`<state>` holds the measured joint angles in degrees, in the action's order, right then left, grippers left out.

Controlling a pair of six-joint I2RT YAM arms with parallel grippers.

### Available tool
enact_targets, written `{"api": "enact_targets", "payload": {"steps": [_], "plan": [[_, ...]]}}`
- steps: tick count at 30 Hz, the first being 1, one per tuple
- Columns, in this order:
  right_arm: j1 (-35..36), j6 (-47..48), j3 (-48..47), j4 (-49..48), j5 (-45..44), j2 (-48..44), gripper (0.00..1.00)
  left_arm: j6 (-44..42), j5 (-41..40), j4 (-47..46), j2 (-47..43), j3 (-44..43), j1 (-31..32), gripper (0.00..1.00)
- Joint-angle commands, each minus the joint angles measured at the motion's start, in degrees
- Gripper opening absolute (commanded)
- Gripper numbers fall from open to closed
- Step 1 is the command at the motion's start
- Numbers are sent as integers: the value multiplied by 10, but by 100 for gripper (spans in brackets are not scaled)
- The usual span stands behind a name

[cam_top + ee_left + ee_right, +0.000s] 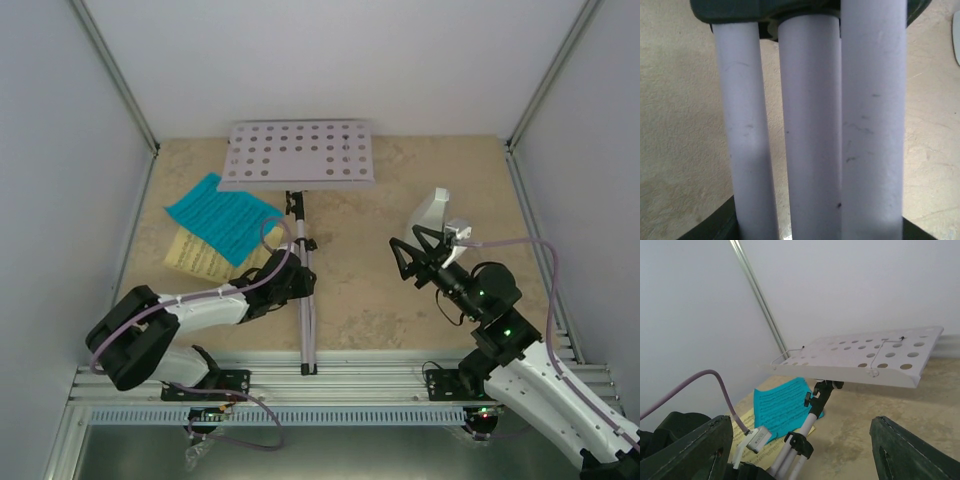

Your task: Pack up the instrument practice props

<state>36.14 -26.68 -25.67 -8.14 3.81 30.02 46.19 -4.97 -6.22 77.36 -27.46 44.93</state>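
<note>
My left gripper shifts the stand's legs toward the metronome (432, 213) next and releases them, since the bare tabletop lies to the gripper's right in the top view.
The white perforated music stand (300, 152) is held up above the table, with its folded tripod legs (308, 310) running toward the near edge. My left gripper (293, 278) is shut on those legs; three white tubes (810, 140) fill the left wrist view between its dark jaws. A cyan music sheet (222, 217) overlaps a yellow one (192, 252) left of the stand. A small grey pyramid metronome (432, 213) stands at the right. My right gripper (410, 250) hovers open just in front of it, facing the stand's desk (860, 357), with nothing between its fingers (690, 450).
White walls and aluminium frame posts (120, 80) close in the beige tabletop (380, 300) on three sides. A slotted rail (330, 380) runs along the near edge by the arm bases. The left arm's purple cable (715, 385) shows in the right wrist view.
</note>
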Motion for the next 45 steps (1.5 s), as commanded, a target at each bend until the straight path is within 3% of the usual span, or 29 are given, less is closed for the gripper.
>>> {"api": "enact_targets", "payload": {"steps": [1,20,32,42,43,45], "plan": [[-1,9,15,19,-17,-12,77,-93,-99,-134,29,-20,14,0],[-1,36,37,76,-86,-59,79,-81,-106,-111,140,-94,13,0],[0,58,36,116,-116,-92,83,-112,-112,-53,230,-218,11,0],[-1,96,39,131,-127,-100,84,-113,-65,-67,280,-255,3,0],[0,101,39,133,-126,-98,84,-115,-59,-72,279,-253,3,2],[0,110,38,136,-124,-94,84,-123,-46,-87,269,-246,3,21]]}}
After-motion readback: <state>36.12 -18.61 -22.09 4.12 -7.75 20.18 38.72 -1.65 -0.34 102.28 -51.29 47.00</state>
